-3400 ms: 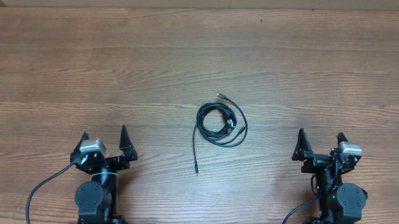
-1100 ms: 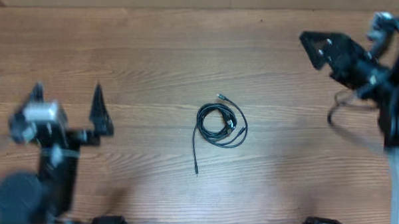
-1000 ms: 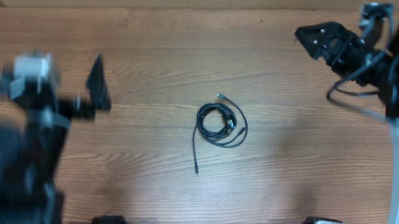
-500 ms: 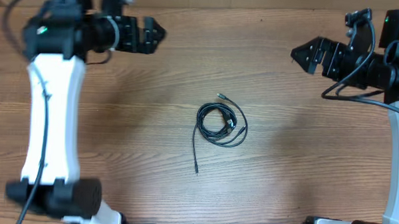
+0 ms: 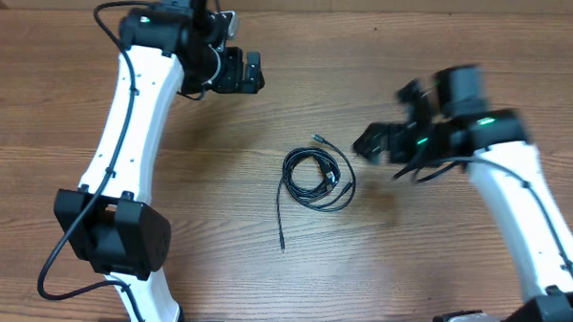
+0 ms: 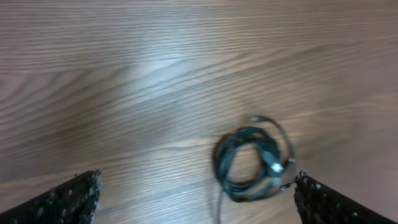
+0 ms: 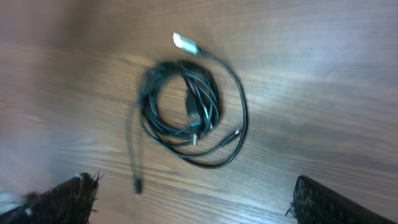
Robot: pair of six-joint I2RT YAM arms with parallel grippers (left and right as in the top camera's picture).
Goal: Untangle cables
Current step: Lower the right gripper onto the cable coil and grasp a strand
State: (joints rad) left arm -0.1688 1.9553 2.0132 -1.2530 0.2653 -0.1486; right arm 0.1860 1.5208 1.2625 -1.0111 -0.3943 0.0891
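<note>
The robot's right gripper will next move down and back to close on the outer piece of cable beside the coil, because that piece bows clear of the coil's bundled loops.
The cables (image 5: 316, 178) lie in a small black coil at the middle of the wooden table, with one loose tail (image 5: 280, 223) running toward the front. My left gripper (image 5: 256, 72) hovers open, above and to the left of the coil. In the left wrist view the cables (image 6: 255, 155) lie ahead, near the right one of the open fingertips (image 6: 320, 200). My right gripper (image 5: 381, 126) is open just right of the coil, blurred by motion. The right wrist view shows the cables (image 7: 186, 109) ahead of its wide-apart fingertips (image 7: 68, 200), with a silver plug (image 7: 185, 42) sticking out.
The wooden table (image 5: 462, 52) ends at a back edge (image 5: 292, 14) along the top of the overhead view. The left arm's white links (image 5: 125, 146) reach over the left side, and the right arm (image 5: 523, 217) crosses the right side.
Both arms have risen from the front edge and swung out. In the last half second the right gripper dropped toward the coil and the left gripper moved right. The cables have not moved.
</note>
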